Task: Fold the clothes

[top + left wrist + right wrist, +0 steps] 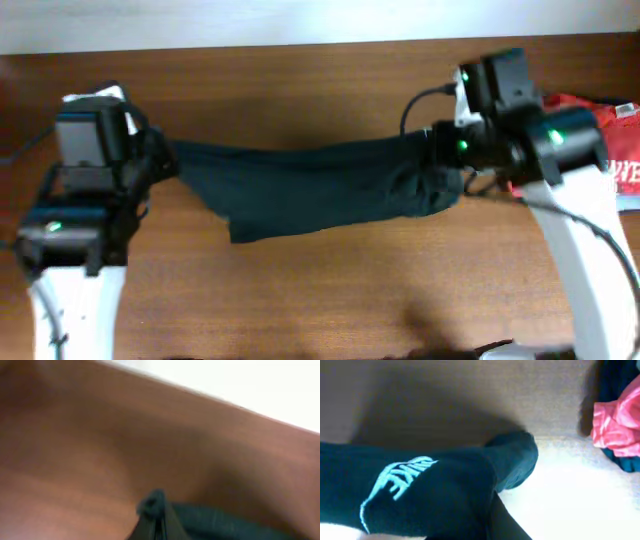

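The far tabletop lies bare below and outward of my right gripper. I need to move that gripper outward and down next, to let go of the T-shirt's end there.
The black T-shirt (310, 188) hangs stretched between my two grippers above the brown table. My left gripper (160, 160) is shut on its left end; in the left wrist view a pinched bunch of fabric (152, 505) sticks out past the closed fingers (159, 527). My right gripper (445, 150) is shut on its right end. In the right wrist view the shirt (445, 490) fills the lower left and shows pale lettering (400, 477); the fingers (492, 520) are mostly covered by cloth.
A red shirt with white lettering (615, 140) lies at the table's right edge, partly under the right arm; it shows pink in the right wrist view (620, 422) over a dark blue garment (625, 462). The wooden table (300, 290) runs to a white wall at the back.
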Available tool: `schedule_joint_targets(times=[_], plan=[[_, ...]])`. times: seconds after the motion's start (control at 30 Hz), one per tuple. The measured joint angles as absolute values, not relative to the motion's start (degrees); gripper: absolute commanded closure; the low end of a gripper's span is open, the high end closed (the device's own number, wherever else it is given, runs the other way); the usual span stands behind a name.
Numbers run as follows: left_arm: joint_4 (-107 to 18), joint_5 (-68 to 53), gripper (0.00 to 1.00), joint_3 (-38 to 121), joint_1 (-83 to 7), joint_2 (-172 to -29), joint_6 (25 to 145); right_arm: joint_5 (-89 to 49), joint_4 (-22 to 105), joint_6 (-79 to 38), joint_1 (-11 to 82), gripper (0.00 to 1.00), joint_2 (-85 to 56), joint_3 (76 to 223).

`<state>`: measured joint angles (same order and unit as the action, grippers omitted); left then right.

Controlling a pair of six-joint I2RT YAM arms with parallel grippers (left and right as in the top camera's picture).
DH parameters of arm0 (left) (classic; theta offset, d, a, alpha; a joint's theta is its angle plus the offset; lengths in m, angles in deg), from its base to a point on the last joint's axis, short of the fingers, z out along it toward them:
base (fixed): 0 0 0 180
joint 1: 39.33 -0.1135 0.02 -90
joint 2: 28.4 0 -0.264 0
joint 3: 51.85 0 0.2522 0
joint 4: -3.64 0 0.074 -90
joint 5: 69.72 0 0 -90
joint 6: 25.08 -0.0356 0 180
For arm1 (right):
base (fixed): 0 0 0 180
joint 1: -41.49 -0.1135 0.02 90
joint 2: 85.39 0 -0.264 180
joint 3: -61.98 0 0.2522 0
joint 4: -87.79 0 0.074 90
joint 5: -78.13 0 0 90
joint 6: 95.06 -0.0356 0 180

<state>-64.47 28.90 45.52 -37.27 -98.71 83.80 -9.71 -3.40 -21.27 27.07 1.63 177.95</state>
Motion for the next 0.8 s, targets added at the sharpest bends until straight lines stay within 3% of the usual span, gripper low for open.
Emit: schedule_joint_targets(times=[0.2,0.4,0.8], plan=[[-43.77,28.99,0.99,29.55,-37.27,-100.83,84.45,-10.00,5.28,-21.07,28.80,0.96,12.45,178.09],[-31.55,29.16,0.99,22.05,-37.27,-108.45,85.48,-14.04,17.89,-17.75,29.76,0.94,24.67,178.17],[-27.44,29.14,0.99,21.46,-37.27,-119.95,85.76,-19.86,40.93,-15.02,33.45,0.92,41.67,178.15]])
